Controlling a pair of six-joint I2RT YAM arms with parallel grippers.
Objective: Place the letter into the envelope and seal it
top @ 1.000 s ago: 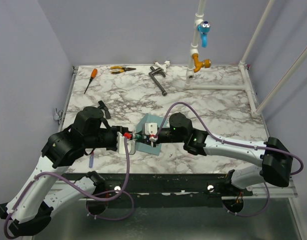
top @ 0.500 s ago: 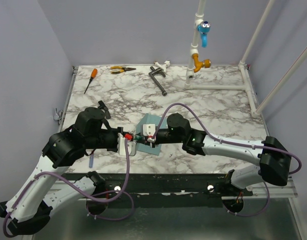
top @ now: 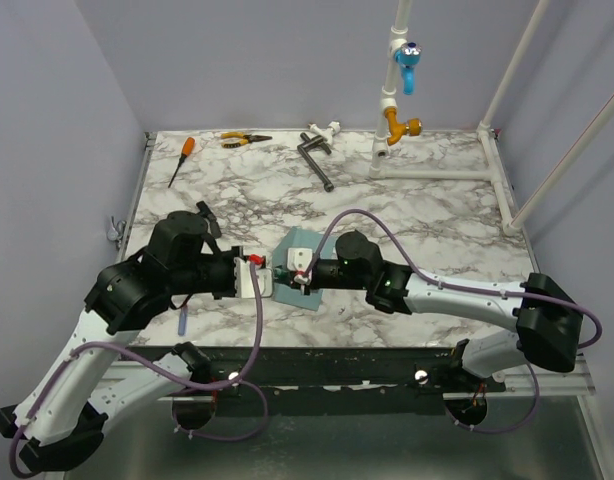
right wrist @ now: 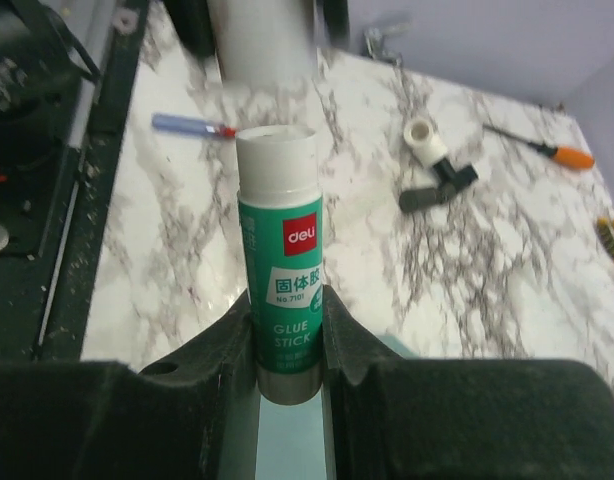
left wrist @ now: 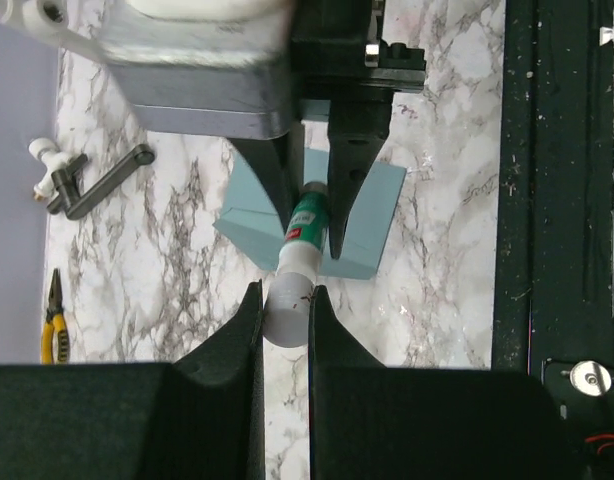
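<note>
My left gripper moves away from the glue stick (top: 279,271) and down to release the cap next, since open marble lies below, to its left in the top view.
A green glue stick (top: 279,271) is held in the right gripper, its white cap off and in the left gripper, just above the teal-blue envelope (top: 298,243) on the marble table. My right gripper (right wrist: 287,310) is shut on its green body (right wrist: 280,270). My left gripper (left wrist: 285,300) is shut on the white cap (left wrist: 288,312). In the left wrist view the envelope (left wrist: 372,215) lies flat under the right gripper (left wrist: 309,240). Teal paper (right wrist: 287,440) also shows between the right fingers. The two grippers meet tip to tip in the top view, left (top: 266,273) and right (top: 289,272). The letter is out of view.
A screwdriver (top: 182,158), pliers (top: 242,140) and a black crank handle (top: 315,158) lie along the far edge. A white pipe frame with a blue valve (top: 407,60) stands at the back right. A blue pen (top: 183,322) lies by the near left edge.
The left gripper has shifted slightly away from the table's near edge, and the right arm has pushed a little to the left. The glue stick stays between them.
</note>
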